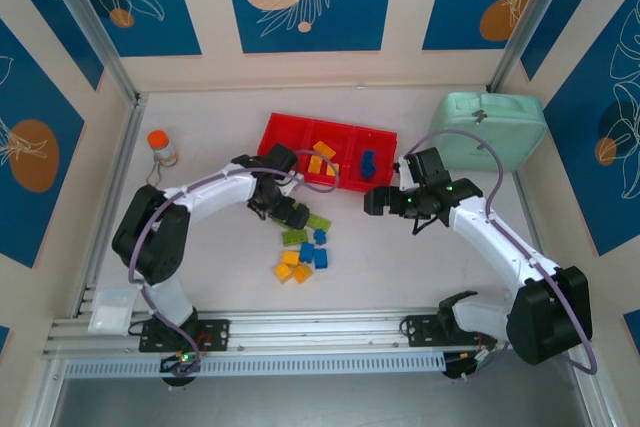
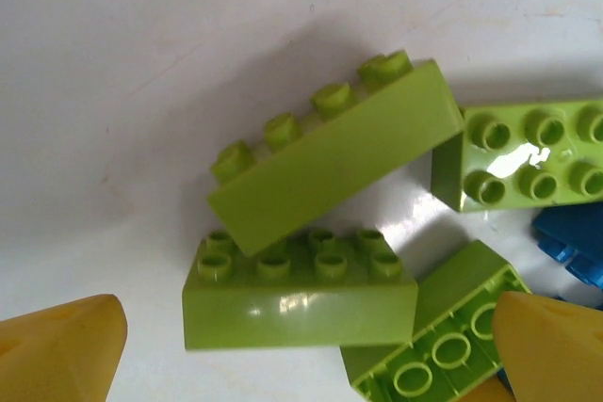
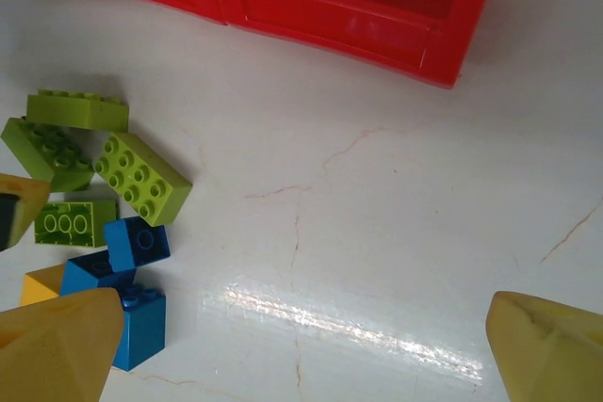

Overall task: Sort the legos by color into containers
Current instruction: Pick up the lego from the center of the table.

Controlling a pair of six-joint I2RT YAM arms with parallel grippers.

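My left gripper lowers its open fingers beside the short ends of the upright green brick [image 2: 300, 297] next and closes on them, since that brick sits below, lengthwise between them.
The red tray [image 1: 283, 133] lies at the back centre; its middle compartment holds orange bricks [image 1: 322, 159] and its right one a blue brick [image 1: 368, 161]. Loose green [image 1: 318, 221], blue [image 1: 307, 252] and orange [image 1: 290, 258] legos are heaped in front of it. My left gripper [image 1: 283, 209] is open low over the green bricks, its yellow fingers [image 2: 57, 350] on either side of an upright green brick [image 2: 300, 294]; another green brick [image 2: 334, 162] leans on it. My right gripper [image 1: 378, 201] is open over bare table [image 3: 301, 350], right of the heap [image 3: 141, 176].
A mint-green case [image 1: 490, 132] stands at the back right and a small orange-capped bottle [image 1: 160, 147] at the back left. The tray's front wall [image 3: 339, 25] runs just beyond the right gripper. An aluminium rail [image 1: 320, 327] borders the near edge.
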